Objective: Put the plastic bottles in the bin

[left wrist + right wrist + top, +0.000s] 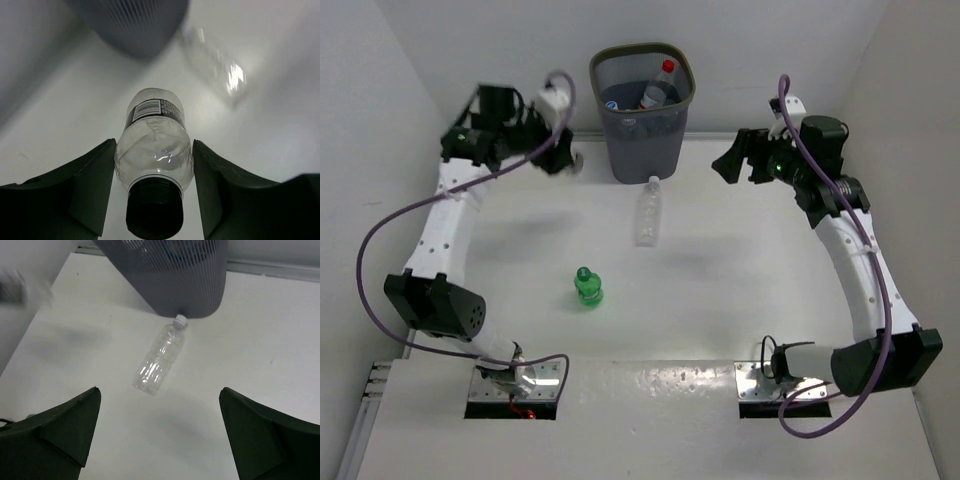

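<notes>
Next, my left gripper rises outward over the bin's opening, to its right in the top view, to clear the bin's rim, and releases the bottle.
The dark grey mesh bin stands at the back middle with several bottles inside, one red-capped. My left gripper is raised just left of the bin and shut on a clear bottle with a black cap; its fingers press both sides. A clear white-capped bottle lies in front of the bin, and shows in the right wrist view. A green bottle stands mid-table. My right gripper is open and empty, right of the bin.
White walls close in the table on the left, back and right. The arm bases and their metal mounting plates sit at the near edge. Purple cables loop off both arms.
</notes>
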